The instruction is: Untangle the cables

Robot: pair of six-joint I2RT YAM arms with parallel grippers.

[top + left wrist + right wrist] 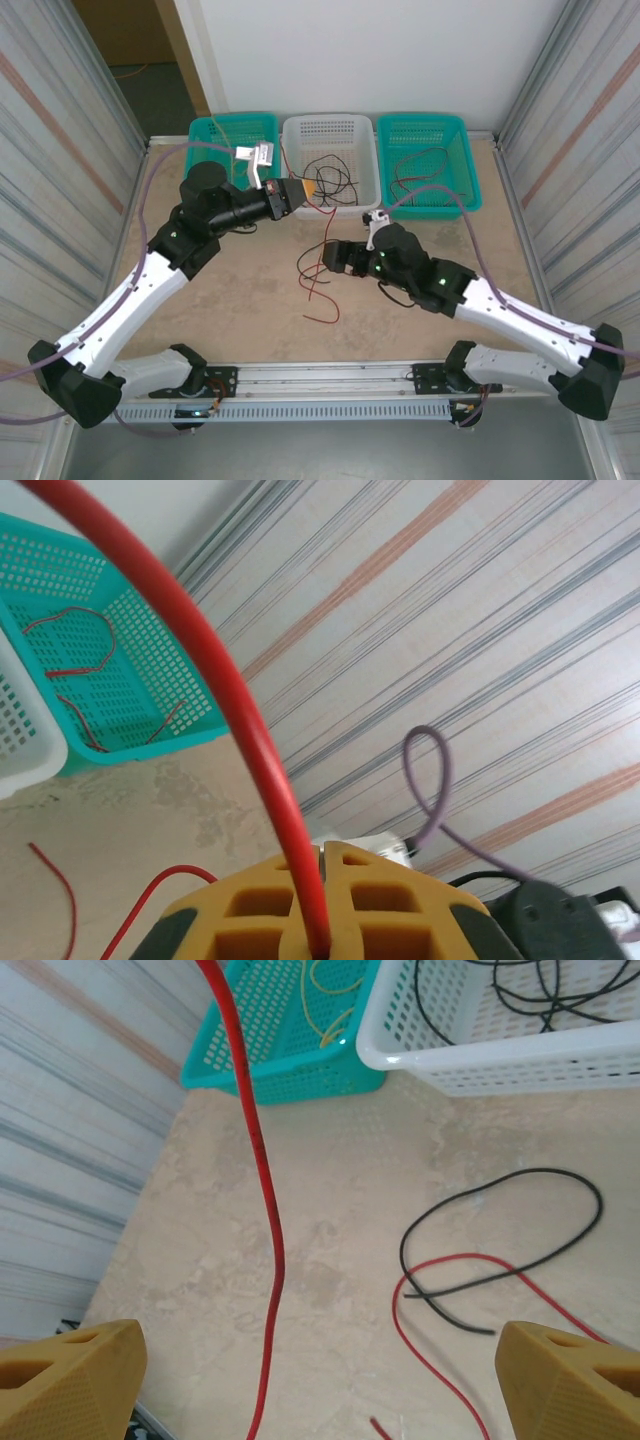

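The hanging red cable (328, 232) (272, 1310) already runs down between the two spread fingers, so I should gently move my open right gripper onto it next and close on it.
My left gripper (306, 192) hovers at the front rim of the white basket (330, 118), shut on a red cable (262, 770). That strand rises from between the yellow fingers (385, 900) and arcs away. In the right wrist view the same red cable (270, 1220) hangs down between the spread fingers of my right gripper (320, 1390), touching neither. That gripper (330, 258) is open, high over the table's middle. On the table lie a black cable (505, 1225) and another red cable (430, 1330), crossing each other.
Three baskets line the far edge: a teal one (200, 128) with yellow wire, the white one with black wires, and a teal one (420, 118) with red wires. Corrugated walls (60, 150) stand on both sides. Lavender hoses (470, 225) run along the arms.
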